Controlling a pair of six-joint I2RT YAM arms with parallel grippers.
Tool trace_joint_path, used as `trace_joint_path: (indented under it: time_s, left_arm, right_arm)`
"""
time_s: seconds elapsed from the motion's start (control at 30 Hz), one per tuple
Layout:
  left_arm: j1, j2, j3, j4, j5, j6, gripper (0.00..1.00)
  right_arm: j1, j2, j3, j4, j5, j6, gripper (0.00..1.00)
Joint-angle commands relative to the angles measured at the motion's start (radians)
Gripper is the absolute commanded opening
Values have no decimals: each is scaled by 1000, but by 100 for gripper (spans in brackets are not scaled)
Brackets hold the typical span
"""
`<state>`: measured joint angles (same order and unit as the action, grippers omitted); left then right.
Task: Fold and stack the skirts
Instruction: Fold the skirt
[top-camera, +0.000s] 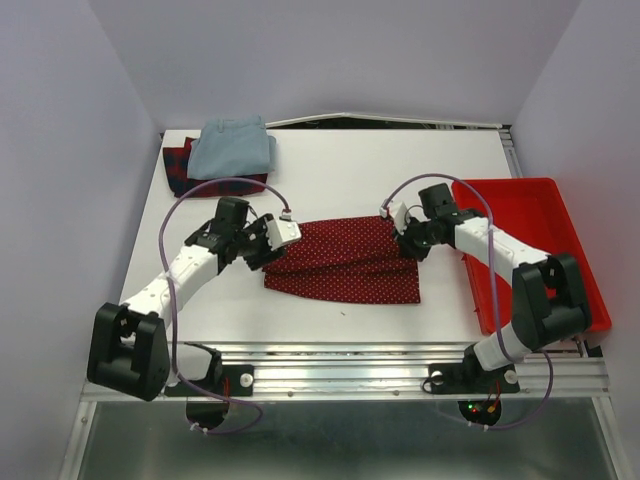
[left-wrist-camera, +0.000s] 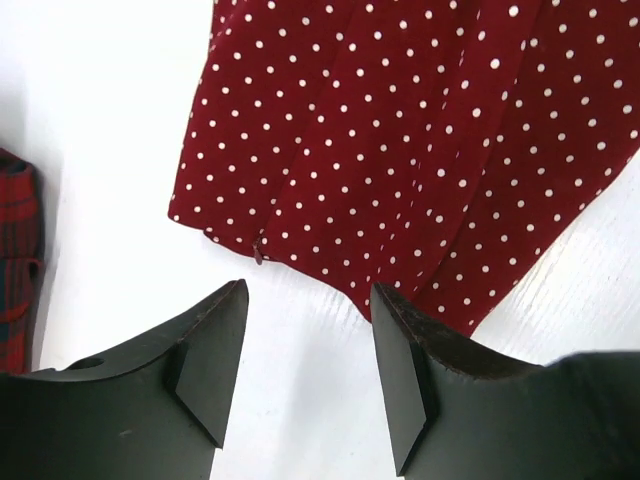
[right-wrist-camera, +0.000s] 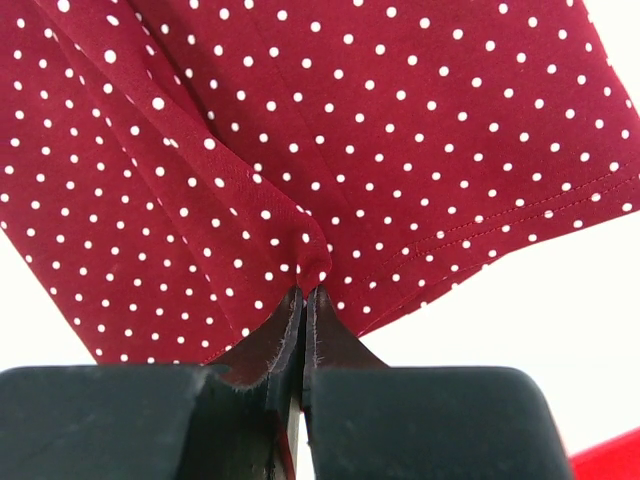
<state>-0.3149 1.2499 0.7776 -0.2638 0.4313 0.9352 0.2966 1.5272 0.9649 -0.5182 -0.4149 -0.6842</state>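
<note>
I next need to draw the pinched fold back toward the dotted skirt's near corner (top-camera: 415, 298) (right-wrist-camera: 108, 345) with my right gripper and release it, because cloth shows beyond the fold.
The dark red dotted skirt (top-camera: 345, 260) lies spread in the middle of the table. My left gripper (top-camera: 270, 243) is open at its left edge, over bare table just short of the cloth corner (left-wrist-camera: 400, 150). My right gripper (top-camera: 405, 240) is shut on a pinched fold of the dotted skirt (right-wrist-camera: 310, 255) at its right edge. The pale blue skirt (top-camera: 233, 145) lies folded at the far left on top of the plaid skirt (top-camera: 178, 165), whose edge shows in the left wrist view (left-wrist-camera: 15, 260).
A bright red plastic tray (top-camera: 540, 240) stands at the right side of the table, beside my right arm. Its corner shows in the right wrist view (right-wrist-camera: 610, 455). The table's front edge runs just below the dotted skirt.
</note>
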Motion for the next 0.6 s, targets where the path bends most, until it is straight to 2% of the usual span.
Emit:
trace_joint_path:
  time_s: [0.0, 0.17, 0.27, 0.33, 0.4, 0.47, 0.57]
  left_arm:
    - [-16, 49, 51, -124, 41, 91, 63]
    - [-59, 111, 74, -199, 44, 149, 63]
    - [-84, 137, 61, -190, 20, 148, 63]
    - [-92, 154, 51, -150, -8, 128, 58]
    - [-93, 169, 55, -117, -25, 107, 46]
    - [-96, 189, 74, -117, -34, 97, 40]
    - [-95, 197, 103, -115, -46, 88, 11]
  right_arm:
    - [10, -56, -20, -19, 11, -40, 1]
    - [10, -65, -25, -37, 27, -55, 1]
    - [10, -64, -23, -34, 25, -54, 1]
    - [10, -61, -22, -32, 24, -54, 1]
    - [10, -55, -20, -28, 25, -54, 1]
    - [10, -49, -17, -28, 28, -55, 1]
    - [10, -45, -3, -25, 41, -60, 1]
